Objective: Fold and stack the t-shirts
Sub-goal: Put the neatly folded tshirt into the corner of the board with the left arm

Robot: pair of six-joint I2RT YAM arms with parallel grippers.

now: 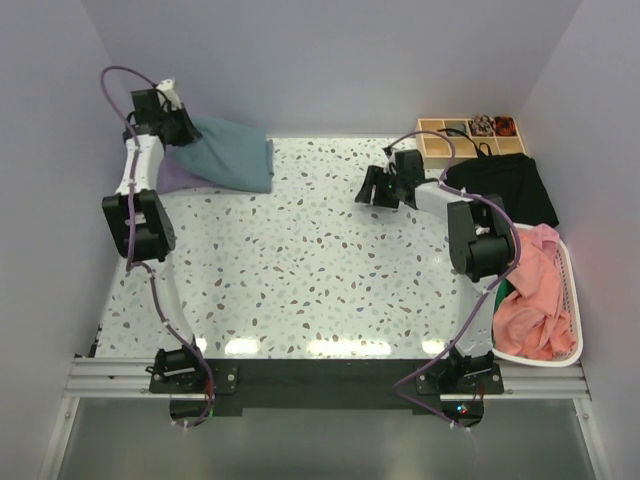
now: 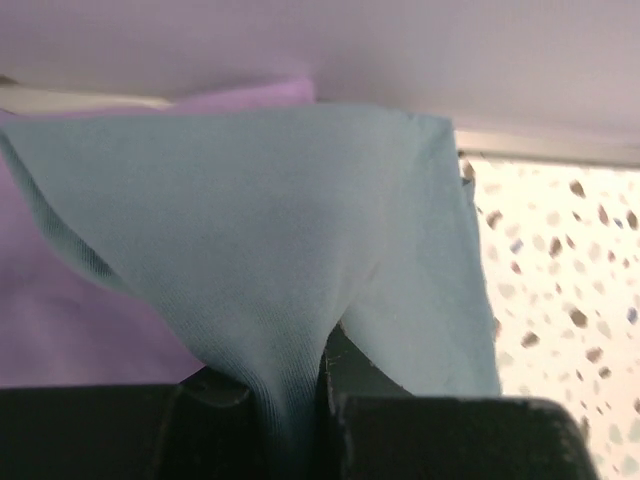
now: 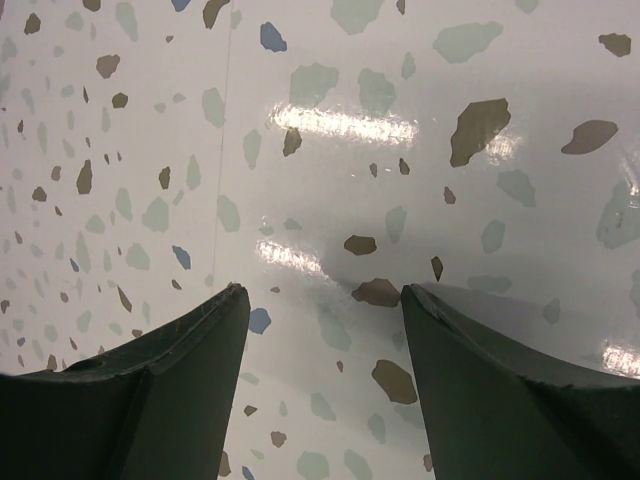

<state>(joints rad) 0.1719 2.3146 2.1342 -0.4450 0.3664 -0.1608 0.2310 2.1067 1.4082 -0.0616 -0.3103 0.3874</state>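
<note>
My left gripper goes left in the top view next, lowering the blue t-shirt's corner over the lavender t-shirt point(image 1: 177, 176) to release it, as the left part of that t-shirt is still uncovered.
A folded slate-blue t-shirt point(image 1: 232, 152) hangs from my left gripper at the table's back left, being carried over a lavender t-shirt point(image 1: 177, 176) whose edge shows beneath it. My left gripper point(image 1: 172, 127) is shut on a corner of the blue shirt point(image 2: 280, 260) and pulls it up into a peak; lavender cloth point(image 2: 60, 320) shows behind. My right gripper point(image 1: 380, 190) is open and empty, hovering over bare speckled table point(image 3: 320, 200) at the back right. Salmon-pink t-shirts point(image 1: 535, 295) lie heaped in a white basket point(image 1: 573, 300) at the right.
A black cloth point(image 1: 505, 188) lies at the back right beside the basket. A wooden compartment tray point(image 1: 470, 135) with small items stands in the back right corner. Walls close in the table at the back and both sides.
</note>
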